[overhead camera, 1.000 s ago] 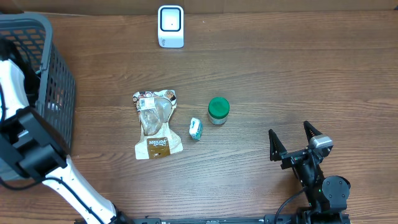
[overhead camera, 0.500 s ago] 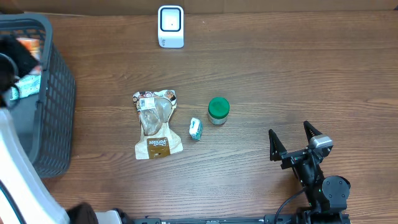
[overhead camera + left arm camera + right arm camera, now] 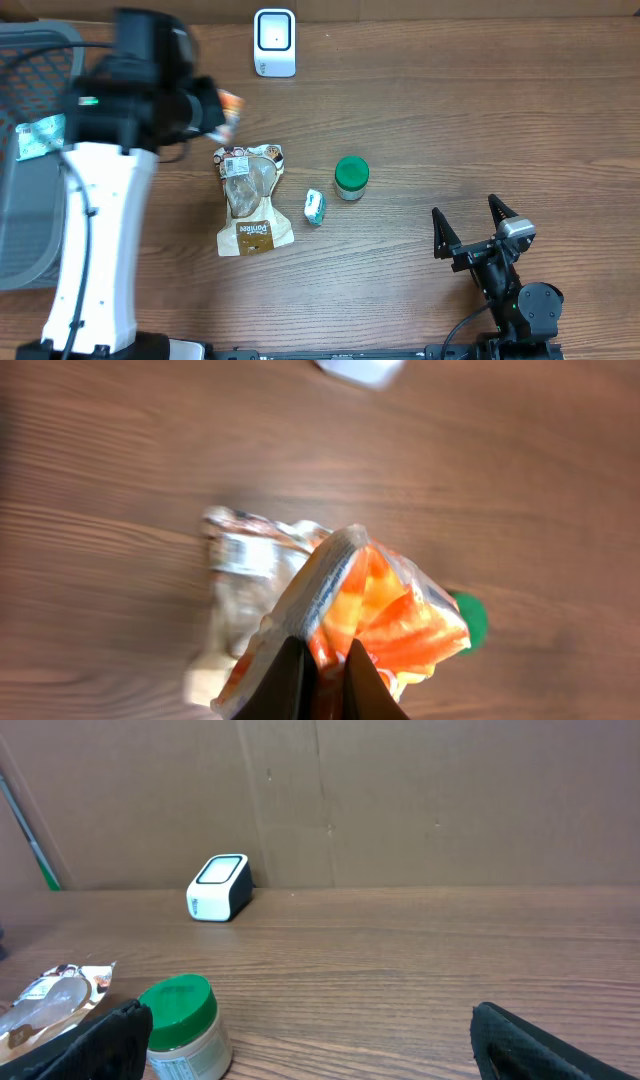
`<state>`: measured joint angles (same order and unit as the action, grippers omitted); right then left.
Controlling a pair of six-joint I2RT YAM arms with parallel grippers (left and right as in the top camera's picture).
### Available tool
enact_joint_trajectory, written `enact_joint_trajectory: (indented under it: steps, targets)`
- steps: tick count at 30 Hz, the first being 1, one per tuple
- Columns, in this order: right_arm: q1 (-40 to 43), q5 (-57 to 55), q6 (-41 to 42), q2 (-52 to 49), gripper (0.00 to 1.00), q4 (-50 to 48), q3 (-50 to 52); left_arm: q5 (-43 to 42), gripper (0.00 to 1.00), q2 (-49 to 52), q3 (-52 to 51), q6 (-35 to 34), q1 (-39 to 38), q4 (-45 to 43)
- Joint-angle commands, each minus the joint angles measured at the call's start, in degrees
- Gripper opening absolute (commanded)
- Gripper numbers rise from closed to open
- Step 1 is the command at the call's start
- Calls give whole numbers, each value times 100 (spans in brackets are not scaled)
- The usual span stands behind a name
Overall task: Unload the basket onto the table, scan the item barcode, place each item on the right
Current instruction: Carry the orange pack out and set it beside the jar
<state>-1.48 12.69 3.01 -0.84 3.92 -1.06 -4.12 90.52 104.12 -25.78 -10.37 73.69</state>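
Note:
I should next move my left gripper to its right in the overhead view, back and down, and release at the white and teal packet [image 3: 315,207], which lies below it.
My left gripper [image 3: 325,682] is shut on an orange and white snack packet [image 3: 392,616], which it holds in the air above the table. In the overhead view the packet [image 3: 229,110] pokes out from under the left arm, just above the clear bag [image 3: 250,198] and below-left of the white barcode scanner [image 3: 274,42]. The scanner [image 3: 217,887] stands at the table's back edge. No barcode on the packet shows. My right gripper [image 3: 478,226] rests open at the front right, nothing between its fingers [image 3: 540,1045].
A grey mesh basket [image 3: 28,200] sits at the left edge with a packet inside. On the table lie the clear bag, a small white and teal packet [image 3: 314,207] and a green-lidded jar [image 3: 351,177]. A cardboard wall [image 3: 400,800] backs the table.
The left arm has swung right from over the basket, carrying the orange packet out to above the clear bag. The right arm has not moved.

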Motion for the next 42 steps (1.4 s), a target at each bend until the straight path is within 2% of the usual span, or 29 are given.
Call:
enact_joint_trajectory:
  steps: [1,12,22,33,42]
  targets:
    - [31,4,17,68,100,-35,59,26,4,13,-713,-516,-531,-428]
    - [31,4,17,68,100,-35,59,2,4,13,-2765,-1493,-1587,-2253]
    - [31,4,17,68,100,-35,59,9,4,13,-3515,-1650,-2046,-2688]
    - [31,4,17,68,100,-35,59,66,4,15,-4035,-1663,-2079,-3115]
    - [31,4,17,68,100,-35,59,474,5,15,-4148,-1644,-2079,-3187]
